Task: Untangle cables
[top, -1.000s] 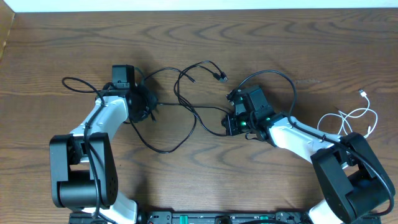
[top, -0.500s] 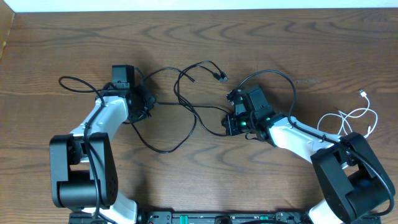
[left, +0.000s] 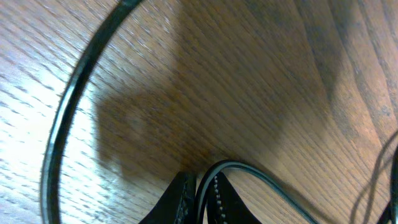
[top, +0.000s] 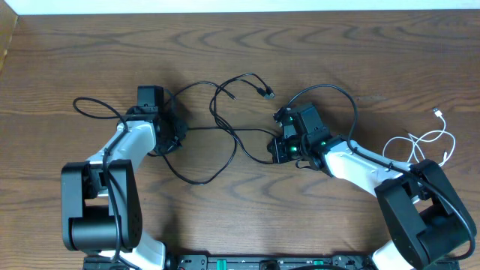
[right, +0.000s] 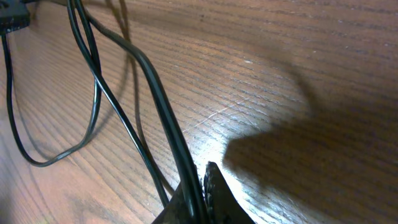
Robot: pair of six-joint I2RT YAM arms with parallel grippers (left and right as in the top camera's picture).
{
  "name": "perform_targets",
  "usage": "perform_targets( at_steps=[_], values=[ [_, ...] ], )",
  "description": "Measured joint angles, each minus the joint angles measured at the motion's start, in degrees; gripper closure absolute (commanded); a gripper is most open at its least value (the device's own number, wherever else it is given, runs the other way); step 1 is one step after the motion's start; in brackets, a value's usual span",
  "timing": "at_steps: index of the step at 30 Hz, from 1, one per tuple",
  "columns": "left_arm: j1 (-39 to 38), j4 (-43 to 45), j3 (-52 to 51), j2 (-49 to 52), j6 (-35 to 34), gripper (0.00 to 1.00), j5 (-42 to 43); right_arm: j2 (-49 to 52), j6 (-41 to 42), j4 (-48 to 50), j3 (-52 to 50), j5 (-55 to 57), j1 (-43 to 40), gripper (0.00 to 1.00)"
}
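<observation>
The tabletop is bare to the left of my left gripper in the overhead view, so my left gripper will next pull the cable there, away from the crossed pieces of cable, and let go.
Thin black cables point(top: 196, 182) lie looped on the wooden table between my two grippers, with plug ends point(top: 264, 91) at the back. My left gripper point(top: 171, 132) is shut on a black cable; in the left wrist view the cable point(left: 249, 171) runs between the fingertips of the gripper point(left: 200, 200). My right gripper point(top: 278, 148) is shut on another black strand; in the right wrist view that cable point(right: 155, 93) passes into the gripper point(right: 200, 190). A white cable point(top: 437, 112) lies coiled apart at the far right.
A thicker black wire point(top: 90, 100) arcs from the left arm, and it also shows in the left wrist view point(left: 65, 118). Another one point(top: 337, 88) loops over the right arm. The table's far edge point(top: 240, 10) runs along the top.
The left wrist has shifted slightly down and to the right, and its jaws look about as far apart as before. The right arm has not moved.
</observation>
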Motion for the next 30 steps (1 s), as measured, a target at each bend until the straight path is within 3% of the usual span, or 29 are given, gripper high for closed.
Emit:
perform_targets(
  at_steps=[30],
  values=[
    [-0.2,0.4,-0.1,-0.2,0.0,0.89,-3.9,0.0,-0.5,0.0,0.0,0.3,0.0,0.99]
  ],
)
